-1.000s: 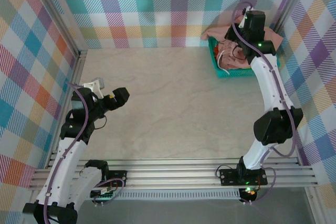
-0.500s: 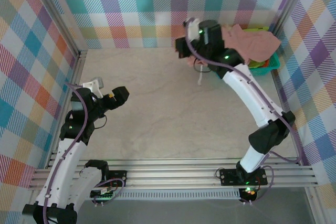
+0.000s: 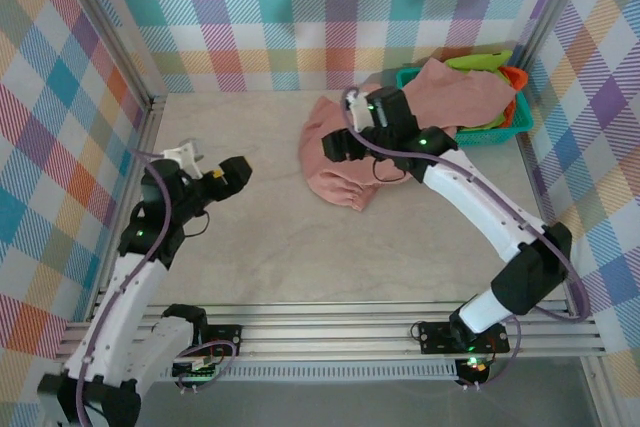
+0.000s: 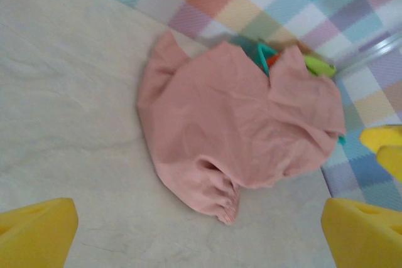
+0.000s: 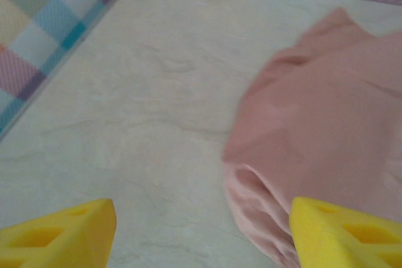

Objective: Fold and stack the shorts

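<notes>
The gathered elastic at the shorts' near edge (image 3: 352, 199) (image 4: 225, 203) is across the table and lower than my left gripper. My left gripper should move across the table and down onto it next.
The dusty pink shorts (image 3: 335, 175) lie crumpled on the table at centre back, one end still draped over the teal basket (image 3: 492, 131). Lime green shorts (image 3: 480, 60) and orange shorts (image 3: 516, 77) sit in that basket. My right gripper (image 3: 337, 144) hovers over the pink shorts' left part, open. In the right wrist view the pink shorts (image 5: 326, 123) lie by the right finger and the right gripper (image 5: 201, 233) has table and the shorts' edge between its fingers. My left gripper (image 3: 233, 175) is open at the left, apart from the cloth. The left wrist view shows the pink shorts (image 4: 232, 130) ahead of the left gripper (image 4: 201, 233).
The teal basket stands in the back right corner against the plaid wall (image 3: 300, 7). An aluminium rail (image 3: 330, 332) runs along the near edge. Bare table (image 3: 300, 257) stretches between the arms, in front of the pink shorts.
The right arm swung left from the basket, dragging the pink shorts out onto the table, and its jaws opened and let go. The left arm shifted slightly.
</notes>
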